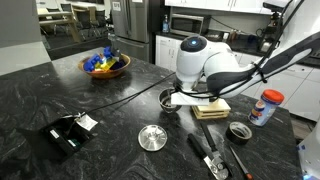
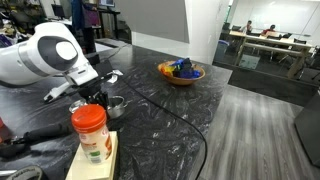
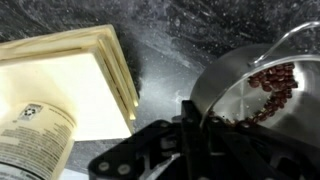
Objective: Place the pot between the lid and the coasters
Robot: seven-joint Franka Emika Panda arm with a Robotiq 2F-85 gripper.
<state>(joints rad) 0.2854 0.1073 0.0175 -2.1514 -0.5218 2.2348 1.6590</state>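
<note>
The pot [image 1: 167, 100] is already beside the tan coasters, so I will lower my gripper a little, set it on the dark counter below and release its rim.
The small steel pot [image 1: 167, 100] is on or just above the dark counter, right beside the tan wooden coasters [image 1: 211, 108]; I cannot tell whether it touches the counter. In the wrist view the pot [image 3: 245, 80] holds brown beans and the coasters [image 3: 70, 75] lie to its left. My gripper [image 3: 185, 118] is shut on the pot's rim, one finger inside and one outside. The flat steel lid [image 1: 152, 137] with its knob lies nearer the counter's front, apart from the pot. The pot [image 2: 114, 105] and gripper [image 2: 97, 97] show in both exterior views.
A red-capped spice bottle [image 1: 266, 107] stands near the coasters. A black tape roll [image 1: 239, 131] and hand tools [image 1: 215, 158] lie by the lid. A black object [image 1: 66, 131] lies at the left. A wooden bowl [image 1: 105, 65] sits at the back. A cable crosses the counter.
</note>
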